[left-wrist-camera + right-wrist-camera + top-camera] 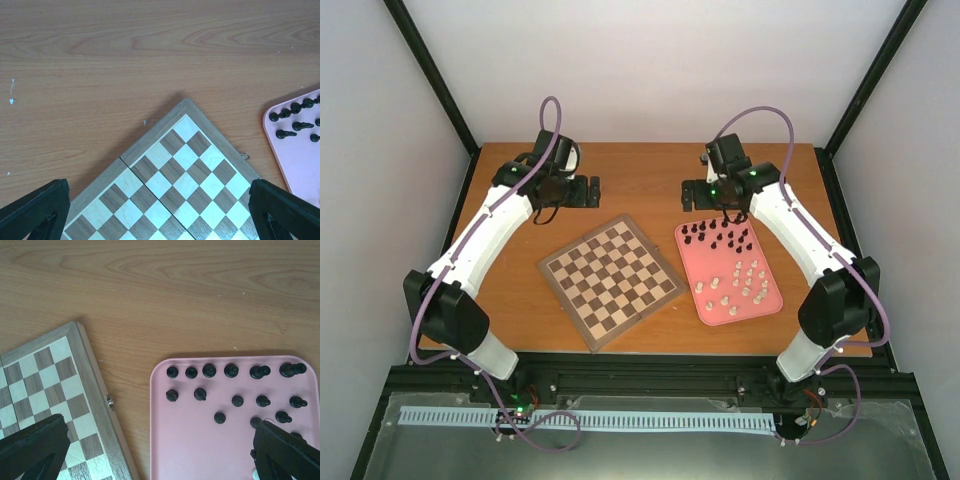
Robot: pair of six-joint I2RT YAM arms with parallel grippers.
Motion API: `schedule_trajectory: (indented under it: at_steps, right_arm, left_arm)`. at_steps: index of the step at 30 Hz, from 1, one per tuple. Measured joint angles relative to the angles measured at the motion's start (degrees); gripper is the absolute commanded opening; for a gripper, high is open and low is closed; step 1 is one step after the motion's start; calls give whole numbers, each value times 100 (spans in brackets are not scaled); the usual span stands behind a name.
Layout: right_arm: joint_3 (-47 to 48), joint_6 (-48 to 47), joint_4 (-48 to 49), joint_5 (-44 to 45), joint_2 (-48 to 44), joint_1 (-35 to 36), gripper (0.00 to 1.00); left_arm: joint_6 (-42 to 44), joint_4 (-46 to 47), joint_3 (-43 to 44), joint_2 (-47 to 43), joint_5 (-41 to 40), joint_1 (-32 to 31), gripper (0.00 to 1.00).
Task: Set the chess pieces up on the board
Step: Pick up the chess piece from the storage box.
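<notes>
The right gripper moves back and down around the top of the cream-white piece nearest the board next, since it stands below and back toward my base.
The wooden checkered board lies turned like a diamond at the table's middle, with no pieces on it. A pink tray to its right holds several black chess pieces at its far end and several cream-white pieces nearer. My left gripper hovers open beyond the board's far corner. My right gripper hovers open over the tray's far left corner. Both are empty. The black pieces stand below the right wrist.
Bare wooden tabletop lies behind the board and tray. Black frame posts and white walls close in the sides. The board has a small metal clasp on its edge facing the tray.
</notes>
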Motion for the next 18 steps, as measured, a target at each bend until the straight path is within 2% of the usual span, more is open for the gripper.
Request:
schedule_trajectory:
  at_steps: [12, 15, 18]
  right_arm:
    - [262, -214, -214, 79, 138, 0, 100]
    - [258, -308, -284, 79, 138, 0, 92]
    - [155, -378, -348, 39, 138, 0, 78]
  left_arm:
    - [129, -2, 81, -2, 72, 0, 100]
    - [142, -4, 94, -7, 68, 0, 100]
    - [151, 0, 90, -13, 70, 0, 100]
